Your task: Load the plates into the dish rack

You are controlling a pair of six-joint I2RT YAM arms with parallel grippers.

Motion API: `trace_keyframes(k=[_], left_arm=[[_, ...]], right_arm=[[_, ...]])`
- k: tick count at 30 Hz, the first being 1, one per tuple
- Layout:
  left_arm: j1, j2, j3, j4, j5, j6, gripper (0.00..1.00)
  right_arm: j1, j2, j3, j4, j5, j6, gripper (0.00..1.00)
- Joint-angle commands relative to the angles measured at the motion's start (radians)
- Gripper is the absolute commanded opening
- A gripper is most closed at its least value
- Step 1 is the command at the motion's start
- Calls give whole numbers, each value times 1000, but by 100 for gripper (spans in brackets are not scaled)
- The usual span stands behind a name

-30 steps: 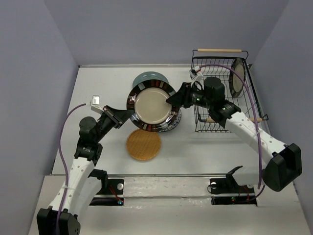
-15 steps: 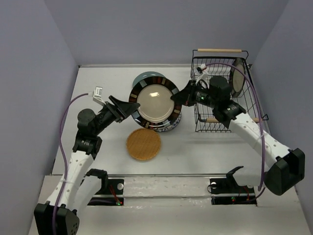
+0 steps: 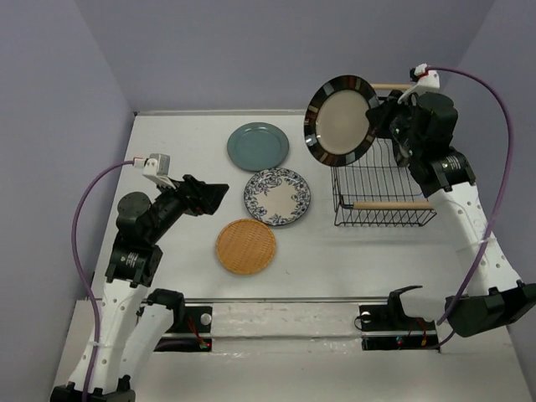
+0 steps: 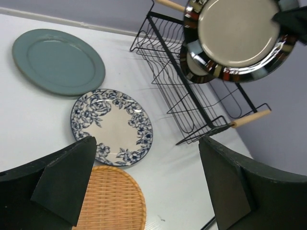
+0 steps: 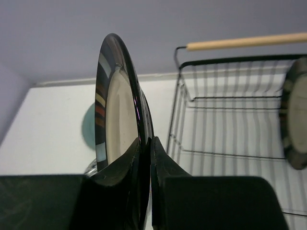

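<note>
The right gripper swings across to its right in the top view next, lowers and releases the beige plate. Free slots of the rack beside the second plate lie below there.
My right gripper is shut on the rim of a beige plate with a dark striped rim. It holds the plate upright in the air over the left end of the black wire dish rack. A second striped plate stands inside the rack at its right. Flat on the table lie the teal plate, the blue floral plate and the woven plate. My left gripper is open and holds nothing, left of the floral plate.
The rack has a wooden rod handle on its far side and another on its near side. Grey walls close in the table on the left, back and right. A rail with the arm bases runs along the near edge.
The left gripper opened, let go of the striped plate and drew back left. The right gripper closed on the plate and carried it up and right, over the rack.
</note>
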Motion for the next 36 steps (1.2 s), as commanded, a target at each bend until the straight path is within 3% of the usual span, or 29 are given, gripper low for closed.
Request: trace_keyframes(k=[1, 6, 10, 20, 26, 36], left_arm=[[-24, -53, -81, 0, -94, 93, 99], [-124, -32, -80, -12, -121, 129, 99], [-167, -52, -67, -40, -180, 154, 99], [-239, -95, -66, -66, -240, 168, 99], [-264, -93, -63, -83, -285, 174, 99], [-274, -79, -61, -83, -288, 176, 99]], right_arm=[[9, 25, 141, 65, 461, -216, 7], [9, 124, 204, 164, 708, -462, 7], [-2, 239, 259, 261, 762, -612, 7], [-84, 426, 301, 316, 672, -722, 7], [-166, 473, 267, 323, 598, -681, 7], [-196, 565, 282, 326, 561, -681, 7]])
